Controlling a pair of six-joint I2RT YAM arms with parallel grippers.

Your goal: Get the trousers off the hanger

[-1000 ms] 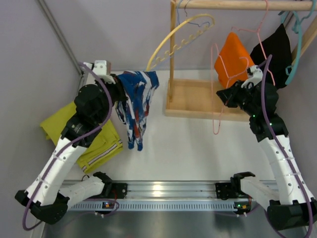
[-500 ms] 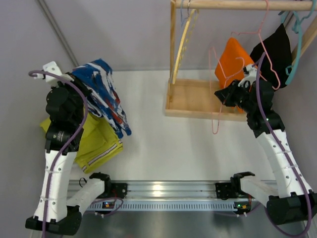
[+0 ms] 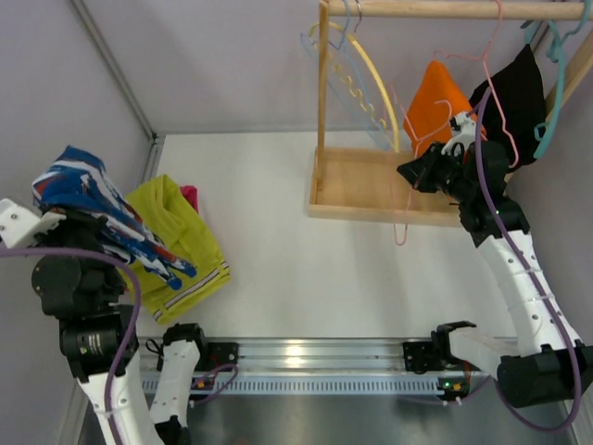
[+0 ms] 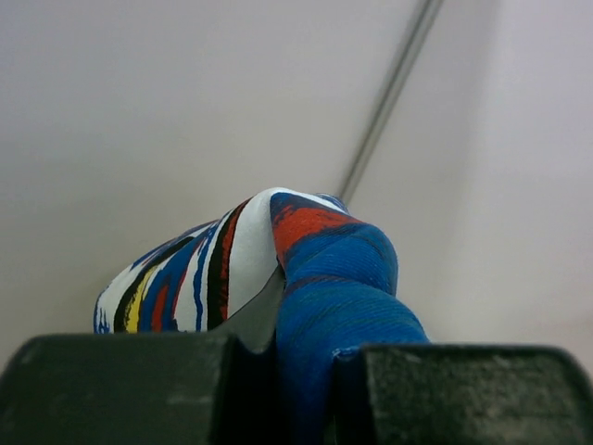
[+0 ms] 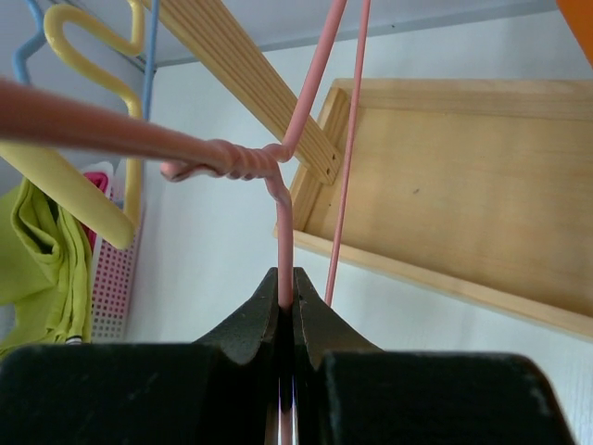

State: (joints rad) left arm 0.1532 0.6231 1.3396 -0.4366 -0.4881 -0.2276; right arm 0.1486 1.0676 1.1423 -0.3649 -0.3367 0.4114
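The trousers (image 3: 102, 209) are already off the pink hanger, so my left gripper should next tilt down and lower them outward onto the yellow-green clothes to open.
My left gripper (image 3: 44, 221) is shut on the blue, white and red patterned trousers (image 3: 102, 209) and holds them up at the far left, above the yellow-green clothes; the cloth fills the gap between its fingers in the left wrist view (image 4: 324, 306). My right gripper (image 3: 417, 171) is shut on the wire of a pink hanger (image 5: 285, 218) by the wooden rack. An orange garment (image 3: 437, 97) hangs on a pink hanger (image 3: 482, 65) from the rail. The bare yellow hanger (image 3: 371, 74) swings under the rail.
A wooden rack with a tray base (image 3: 371, 190) and top rail (image 3: 445, 8) stands at the back right. A black garment (image 3: 514, 88) and a teal hanger (image 3: 556, 74) hang there. Yellow-green clothes (image 3: 181, 241) and something pink (image 3: 190, 197) lie at the left.
My left arm has swung the patterned trousers from beside the rack to the far left and lifted them. The yellow hanger swings free. The right gripper has shifted slightly down.
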